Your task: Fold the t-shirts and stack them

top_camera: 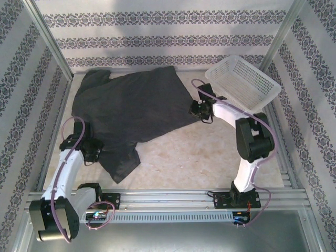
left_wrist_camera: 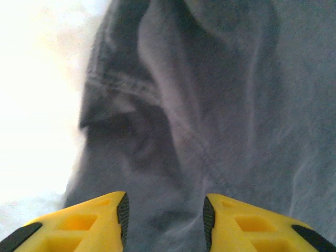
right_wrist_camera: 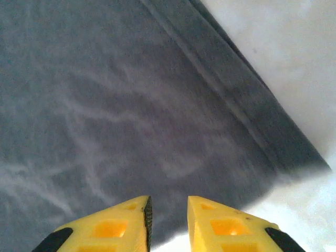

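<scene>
I need to move my left gripper back and down next, then close on that cloth at the trailing part's near end.
One dark charcoal t-shirt (top_camera: 131, 107) lies spread across the far half of the table, with a part of it trailing toward the near left. My left gripper (top_camera: 93, 153) sits at that trailing part. In the left wrist view its jaws (left_wrist_camera: 165, 210) stand open over rumpled cloth (left_wrist_camera: 210, 105) with a stitched hem. My right gripper (top_camera: 197, 111) is at the shirt's right edge. In the right wrist view it (right_wrist_camera: 169, 210) shows a narrow gap between its yellow fingers (right_wrist_camera: 121, 226), just over the cloth's edge (right_wrist_camera: 131, 105), with nothing pinched.
A white mesh basket (top_camera: 242, 80) stands tilted at the back right corner, close behind the right arm. Bare pale tabletop (top_camera: 184, 152) lies between the two arms. Patterned walls and metal frame rails enclose the table.
</scene>
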Tool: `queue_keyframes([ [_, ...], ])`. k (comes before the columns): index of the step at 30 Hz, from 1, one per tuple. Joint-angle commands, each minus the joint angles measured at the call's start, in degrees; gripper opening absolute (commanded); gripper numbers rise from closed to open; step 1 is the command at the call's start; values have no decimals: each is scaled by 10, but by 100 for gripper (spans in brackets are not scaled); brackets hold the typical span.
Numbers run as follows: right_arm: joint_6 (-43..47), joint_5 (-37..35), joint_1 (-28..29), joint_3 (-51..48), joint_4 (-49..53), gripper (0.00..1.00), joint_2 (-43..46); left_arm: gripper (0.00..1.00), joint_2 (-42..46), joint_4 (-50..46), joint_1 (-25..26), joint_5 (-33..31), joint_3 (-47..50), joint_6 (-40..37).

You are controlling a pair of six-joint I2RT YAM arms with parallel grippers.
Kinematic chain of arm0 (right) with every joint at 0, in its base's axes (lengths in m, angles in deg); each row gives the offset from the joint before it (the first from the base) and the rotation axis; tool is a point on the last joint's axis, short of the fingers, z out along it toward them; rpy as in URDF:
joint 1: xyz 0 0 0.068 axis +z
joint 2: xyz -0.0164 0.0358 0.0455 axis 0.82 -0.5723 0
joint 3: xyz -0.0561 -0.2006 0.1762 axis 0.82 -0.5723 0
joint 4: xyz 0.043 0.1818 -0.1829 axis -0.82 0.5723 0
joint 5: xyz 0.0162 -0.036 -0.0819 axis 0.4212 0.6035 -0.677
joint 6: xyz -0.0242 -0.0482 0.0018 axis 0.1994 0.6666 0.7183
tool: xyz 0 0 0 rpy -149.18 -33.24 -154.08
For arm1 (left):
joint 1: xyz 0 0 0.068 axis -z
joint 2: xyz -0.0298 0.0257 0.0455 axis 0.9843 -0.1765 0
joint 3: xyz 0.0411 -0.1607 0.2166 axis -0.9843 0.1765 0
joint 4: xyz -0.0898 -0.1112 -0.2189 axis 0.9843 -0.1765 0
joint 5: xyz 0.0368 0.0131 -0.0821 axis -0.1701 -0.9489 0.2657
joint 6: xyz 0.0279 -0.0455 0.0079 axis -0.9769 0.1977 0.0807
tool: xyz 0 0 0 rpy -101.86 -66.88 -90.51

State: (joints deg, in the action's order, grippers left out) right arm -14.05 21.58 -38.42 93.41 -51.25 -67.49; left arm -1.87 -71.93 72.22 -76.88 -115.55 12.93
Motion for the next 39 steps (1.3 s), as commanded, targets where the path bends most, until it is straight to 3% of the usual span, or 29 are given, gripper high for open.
queue_keyframes([
  [1, 10, -46, 0, 75, 89, 25, -70, 43, -38, 62, -11, -15, -19, 7],
  [7, 12, -84, -14, 119, 207, 21, -125, 49, -96, 74, -42, 0, -63, -28],
  [10, 6, -64, -23, 93, 215, 20, -101, 51, -100, 52, -46, 3, -77, -51],
  [14, -15, -96, -38, 42, 246, 19, -48, 52, -97, 16, -45, 38, -65, -69],
  [18, -31, -46, -84, -48, 219, 19, 1, 52, -73, -30, -43, 55, -38, -94],
  [23, -29, -49, -112, -109, 218, 19, 79, 51, -13, -76, -37, 57, 2, -99],
  [26, -44, -4, -131, -146, 191, 23, 118, 49, 25, -98, -28, 63, 19, -86],
  [28, -32, 30, -132, -157, 157, 29, 132, 48, 43, -117, -6, 68, 26, -75],
  [31, 13, 17, -114, -136, 167, 34, 153, 48, 59, -157, 69, 63, 34, -41],
  [36, 40, 6, -106, -138, 175, 39, 214, 48, 106, -210, 255, 52, 69, 79],
  [39, 42, 18, -105, -147, 171, 41, 232, 49, 126, -206, 341, 57, 90, 141],
])
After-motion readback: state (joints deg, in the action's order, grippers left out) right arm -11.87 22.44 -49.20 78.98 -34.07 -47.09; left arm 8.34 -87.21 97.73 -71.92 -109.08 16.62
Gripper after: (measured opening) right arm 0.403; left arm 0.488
